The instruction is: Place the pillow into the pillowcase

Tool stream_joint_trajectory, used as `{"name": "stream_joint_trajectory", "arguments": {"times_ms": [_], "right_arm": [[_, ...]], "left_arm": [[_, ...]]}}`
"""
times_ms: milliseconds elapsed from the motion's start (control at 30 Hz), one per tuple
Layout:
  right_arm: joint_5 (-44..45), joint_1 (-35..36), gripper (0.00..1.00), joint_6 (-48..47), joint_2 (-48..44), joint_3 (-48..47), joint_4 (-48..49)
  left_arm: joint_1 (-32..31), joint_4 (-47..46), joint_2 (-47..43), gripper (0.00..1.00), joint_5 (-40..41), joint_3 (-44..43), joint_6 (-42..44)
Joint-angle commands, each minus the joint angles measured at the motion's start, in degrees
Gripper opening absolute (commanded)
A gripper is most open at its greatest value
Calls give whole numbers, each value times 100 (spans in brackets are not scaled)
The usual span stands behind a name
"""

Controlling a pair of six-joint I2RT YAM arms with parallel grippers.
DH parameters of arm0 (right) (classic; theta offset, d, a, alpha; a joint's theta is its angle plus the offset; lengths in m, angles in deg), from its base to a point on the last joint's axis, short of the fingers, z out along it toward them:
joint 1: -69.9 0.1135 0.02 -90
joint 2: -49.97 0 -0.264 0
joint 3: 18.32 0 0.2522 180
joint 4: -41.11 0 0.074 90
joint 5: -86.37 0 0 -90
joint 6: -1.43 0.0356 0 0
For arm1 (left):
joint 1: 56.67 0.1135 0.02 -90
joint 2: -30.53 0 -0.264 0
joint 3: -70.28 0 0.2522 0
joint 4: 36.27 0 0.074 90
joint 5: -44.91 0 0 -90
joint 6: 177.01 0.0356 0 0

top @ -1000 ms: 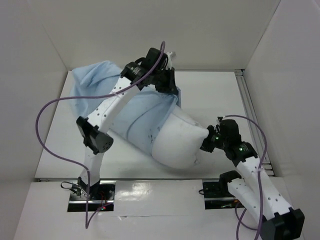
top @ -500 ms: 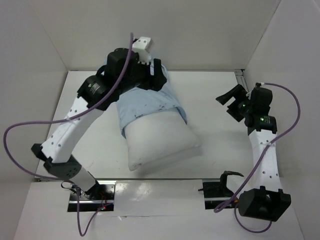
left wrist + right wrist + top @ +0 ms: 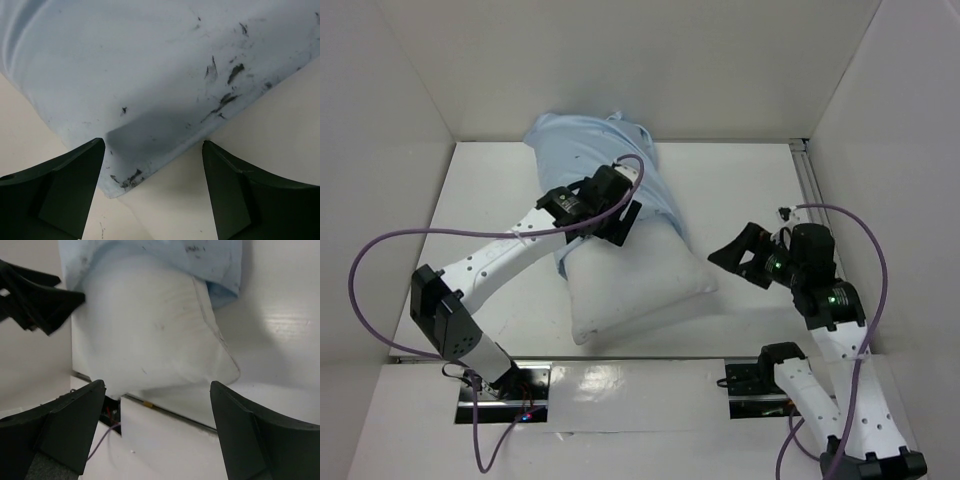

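Note:
The end of the pillowcase's hem is between my left gripper's open fingers. I should lower my left gripper next, toward the left in the top view, onto the pillowcase hem's smudged end [image 3: 124, 181].
The white pillow [image 3: 635, 285] lies on the table with its far half inside the light blue pillowcase [image 3: 590, 150], which bunches up toward the back wall. My left gripper [image 3: 618, 218] hovers open over the pillowcase's hem where the pillow comes out. In the left wrist view the blue pillowcase [image 3: 150, 75] fills the top, its smudged hem lies between the open fingers [image 3: 65, 185], and nothing is gripped. My right gripper [image 3: 735, 258] stands open just right of the pillow's bare corner, apart from it. The right wrist view shows the pillow [image 3: 150, 335] ahead, past the open gripper [image 3: 157, 432].
White walls close the table at the back and both sides. The table's near edge [image 3: 170, 415] runs just under the pillow's near end. A metal rail [image 3: 817, 215] runs along the right side. Purple cables loop from both arms.
Both grippers have opened: the right let go of the pillow's corner and the left released the pillowcase. The left arm came down to the hem. The pillow now lies further left.

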Motion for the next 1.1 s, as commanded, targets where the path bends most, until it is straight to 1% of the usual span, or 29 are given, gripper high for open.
{"name": "stream_joint_trajectory", "arguments": {"times_ms": [0, 67, 167, 300, 367, 400, 433, 467, 533, 567, 600, 667, 700, 733, 800, 833, 900, 933, 967, 1000, 1033, 1067], "right_arm": [[-331, 66, 93, 220, -33, 466, -88], [-410, 66, 93, -8, 72, 467, -36], [-296, 66, 93, -421, 335, 335, 26], [370, 66, 93, -852, 757, -25, 106], [670, 66, 94, -1036, 1091, -331, 228], [1010, 127, 94, -1037, 1214, -437, 316], [1162, 128, 94, -1089, 1328, -517, 412], [1355, 215, 94, -1090, 1581, -605, 500], [1803, 364, 94, -1142, 1864, -903, 685], [1953, 443, 95, -1212, 2152, -1113, 686], [2337, 670, 95, -1213, 2303, -1211, 738], [2804, 996, 98, -1274, 2715, -1395, 738], [3277, 1363, 98, -1274, 2848, -1588, 738], [3482, 1541, 98, -1274, 2971, -1677, 738], [3685, 1919, 98, -1099, 3235, -1861, 738], [3956, 2364, 98, -1046, 3236, -1862, 799], [4291, 2894, 98, -880, 3394, -1950, 800], [4518, 3462, 98, -800, 3447, -2115, 687], [5173, 3798, 98, -713, 3508, -2195, 546], [5563, 4132, 98, -581, 3561, -2275, 380], [6167, 4684, 98, -119, 3614, -2449, -66], [6347, 4907, 98, 103, 3614, -2451, -227]], "left_arm": [[177, -475, -152, 92, 265, -32, 255], [229, -476, 6, 92, 265, 29, 317], [335, -528, 112, 89, 336, 30, 255], [589, -528, 174, 81, 266, 153, 203], [695, -528, 174, 73, 108, 214, 150], [773, -528, 174, 69, 107, 214, 150], [826, -528, 174, 64, 55, 267, 150], [827, -528, 174, 54, -15, 267, 150], [941, -528, 174, 41, -138, 267, 89], [941, -528, 174, 30, -200, 267, 88], [941, -528, 174, 26, -200, 267, 88], [994, -476, 174, 20, -262, 267, 36], [994, -476, 174, 14, -262, 267, 36], [1046, -476, 174, 11, -262, 267, 36], [1047, -423, 174, 9, -367, 215, 36], [1047, -423, 174, 1, -437, 214, -25], [1047, -423, 174, 0, -438, 214, -26], [1047, -423, 174, 0, -438, 214, -26], [1047, -423, 174, 0, -438, 214, -78], [1047, -371, 174, 0, -438, 214, -79], [1047, -370, 122, 0, -438, 214, -79], [1047, -309, 121, 0, -386, 275, -79]]}}
